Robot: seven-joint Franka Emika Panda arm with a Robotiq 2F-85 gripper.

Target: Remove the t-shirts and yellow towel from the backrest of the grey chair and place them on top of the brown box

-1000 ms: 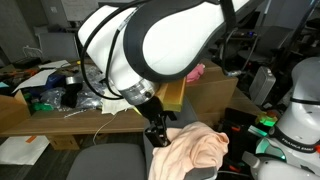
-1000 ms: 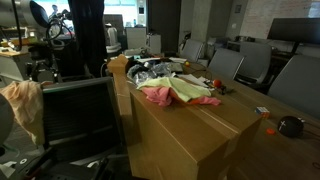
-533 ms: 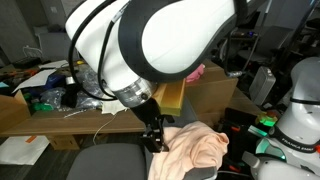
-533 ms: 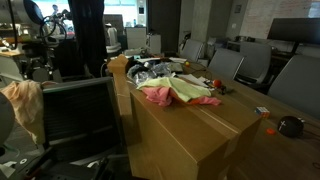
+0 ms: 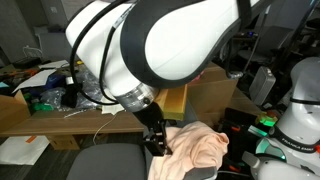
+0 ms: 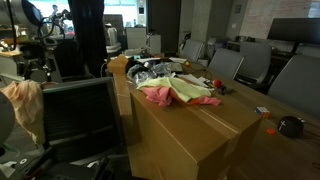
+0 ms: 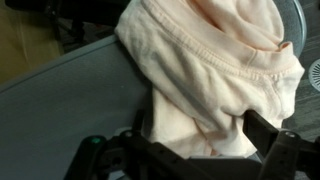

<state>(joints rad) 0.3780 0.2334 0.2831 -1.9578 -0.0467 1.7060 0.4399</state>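
The gripper stays low at the peach t-shirt's edge and closes next, as the fold of hem (image 7: 196, 130) already lies between its open fingers.
A peach t-shirt (image 5: 195, 150) hangs over the backrest of the grey chair (image 5: 105, 162); it also shows in an exterior view (image 6: 22, 102) and fills the wrist view (image 7: 215, 70). My gripper (image 5: 157, 142) is open and low against the shirt's left edge. In the wrist view its fingers (image 7: 200, 132) straddle a fold of the shirt without closing on it. A yellow towel (image 6: 188, 92) and a pink t-shirt (image 6: 158, 97) lie on top of the brown box (image 6: 190, 135).
Clear plastic bags lie further back on the desk. A cluttered desk (image 5: 45, 95) stands behind the chair. Office chairs (image 6: 225, 65) line the far side of the box. A white robot base (image 5: 295, 115) stands close beside the chair.
My gripper has moved a little lower, down towards the shirt. The shirt and the things on the box have not moved.
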